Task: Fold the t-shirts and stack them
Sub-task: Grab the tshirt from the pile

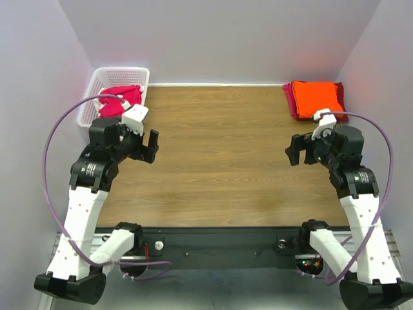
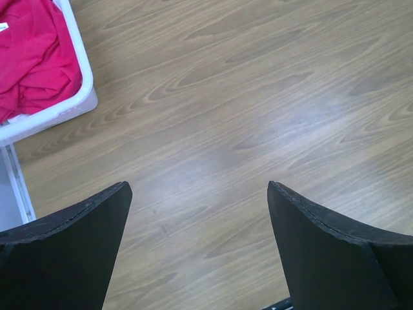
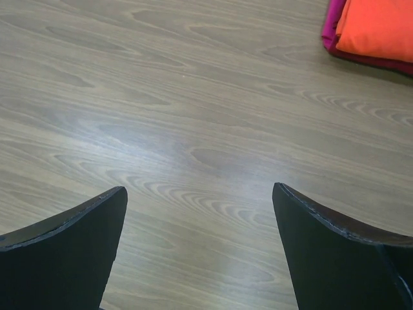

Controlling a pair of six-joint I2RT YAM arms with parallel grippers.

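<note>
Next, my left gripper moves outward over the basket and down onto the pinkish-red t-shirt (image 1: 122,100) (image 2: 33,55), since that lies outward and to its left in the top view.
A crumpled pinkish-red t-shirt (image 1: 122,100) lies in the white basket (image 1: 97,81) at the back left; the left wrist view catches it (image 2: 32,58) at the top left corner. At the back right a folded orange t-shirt (image 1: 316,97) rests on a folded darker red one (image 1: 290,103); the right wrist view shows the orange (image 3: 381,29) over a magenta-red edge (image 3: 332,29). My left gripper (image 1: 152,146) hovers open over bare wood just in front of the basket. My right gripper (image 1: 293,150) hovers open in front of the stack. Nothing is between either pair of fingers.
The wooden table (image 1: 219,161) spans between the two arms. White walls close in the left, back and right sides. Purple cables (image 1: 55,139) loop out from both arms. The basket rim (image 2: 77,106) stands close to the left gripper's left side.
</note>
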